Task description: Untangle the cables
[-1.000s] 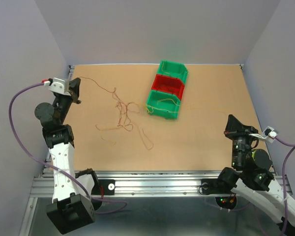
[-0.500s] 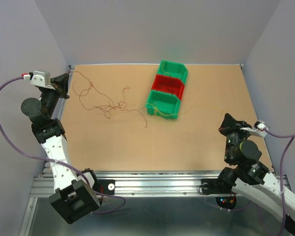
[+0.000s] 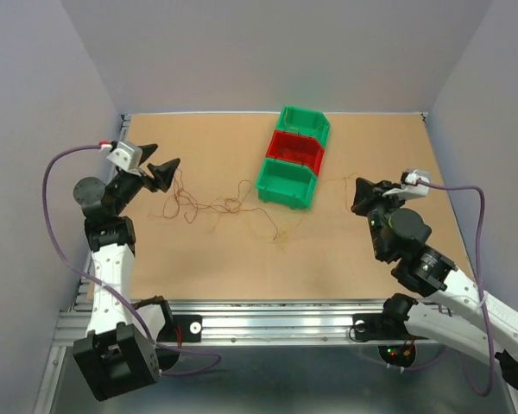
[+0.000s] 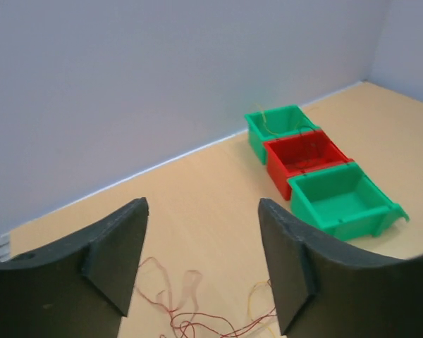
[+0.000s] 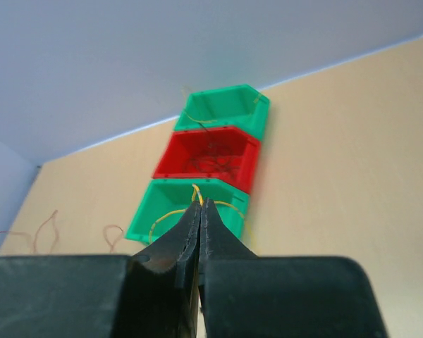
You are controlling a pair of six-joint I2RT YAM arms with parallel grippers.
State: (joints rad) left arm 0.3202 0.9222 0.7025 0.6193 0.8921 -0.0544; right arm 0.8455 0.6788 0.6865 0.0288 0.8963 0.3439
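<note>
The left gripper moves down and to the right in the top view onto the yellow cable by the near green bin next, since it crosses red cable pieces.
The cables lie as a loose run of thin reddish and yellowish strands on the table, left of the bins. My left gripper hangs open above their left end. In the left wrist view nothing is between its fingers, and red cable loops lie on the table below my left gripper. My right gripper is right of the bins. In the right wrist view my right gripper is shut on a yellow cable that loops down toward the near green bin.
Three bins stand in a row at the back middle: far green bin, red bin, near green bin. The red bin holds a dark tangle of wire. Grey walls close in the table on three sides.
My left gripper has opened and let go of the cable, moving right and toward the table. The strands have dropped into a flatter run. My right arm has moved left toward the bins.
</note>
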